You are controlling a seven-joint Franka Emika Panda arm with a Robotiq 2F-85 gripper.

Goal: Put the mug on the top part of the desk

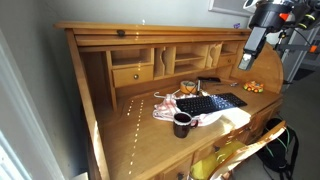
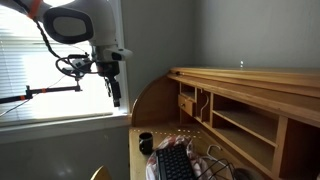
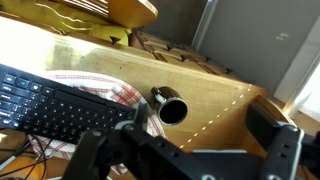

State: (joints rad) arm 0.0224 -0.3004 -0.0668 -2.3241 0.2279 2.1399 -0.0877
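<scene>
My gripper will lower its open fingers on either side of the rim of the dark mug [image 1: 182,123], upright below, on the keyboard side, where the mug's open end lets one in.
The small dark mug [image 1: 182,123] stands upright on the lower writing surface of the wooden desk, beside a cloth and a black keyboard. It also shows in the other exterior view [image 2: 146,142] and in the wrist view [image 3: 170,107], open end up and handle to one side. The top part of the desk [image 1: 150,28] is a long narrow board above the cubbyholes, seen in both exterior views [image 2: 250,75]. My gripper [image 1: 248,55] hangs in the air off the desk's end, well above and apart from the mug [image 2: 115,95]. Its jaws [image 3: 190,140] are open and empty.
A black keyboard [image 1: 210,103] lies on a red-and-white cloth [image 1: 165,108] next to the mug. A roll of orange tape [image 1: 188,88] lies behind it. Small orange things [image 1: 253,87] lie near the desk's end. Cubbyholes and a drawer [image 1: 132,75] sit under the top board.
</scene>
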